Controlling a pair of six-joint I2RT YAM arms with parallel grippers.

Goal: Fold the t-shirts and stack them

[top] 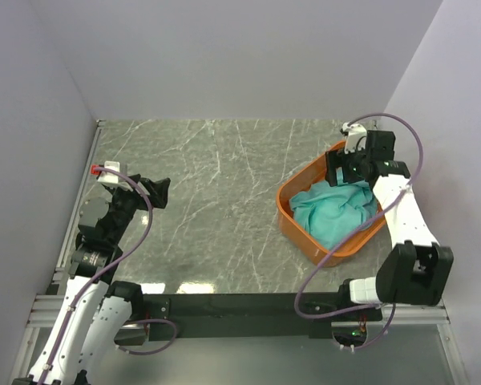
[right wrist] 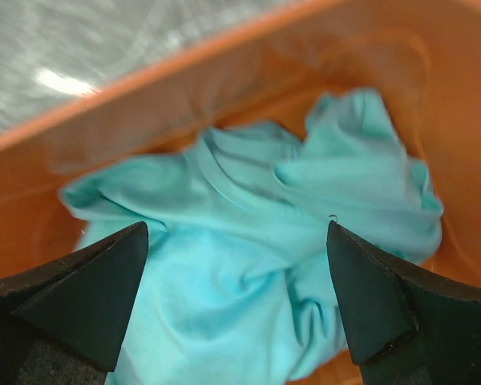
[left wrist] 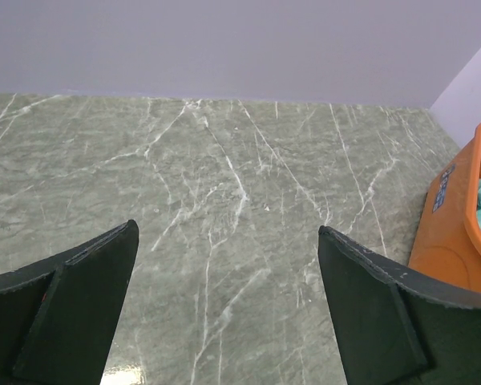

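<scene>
The robot's right gripper will next go down into the orange basket to the far end of the turquoise t-shirt, because the shirt's bunched folds still lie below the gripper's spread fingers.
A crumpled turquoise t-shirt [top: 335,210] lies inside an orange basket [top: 295,224] at the right of the table. My right gripper [top: 342,171] hangs over the basket's far end, open and empty, above the shirt. In the right wrist view the t-shirt [right wrist: 248,249] fills the space between the two spread fingers of my right gripper [right wrist: 236,301]. My left gripper [top: 158,192] is open and empty above the table's left side, far from the basket. In the left wrist view my left gripper [left wrist: 227,309] frames only bare marble.
The grey marbled table [top: 216,200] has walls at the back and on both sides. The orange basket's corner [left wrist: 457,233] shows at the right edge of the left wrist view. A black rail [top: 240,305] runs along the near edge.
</scene>
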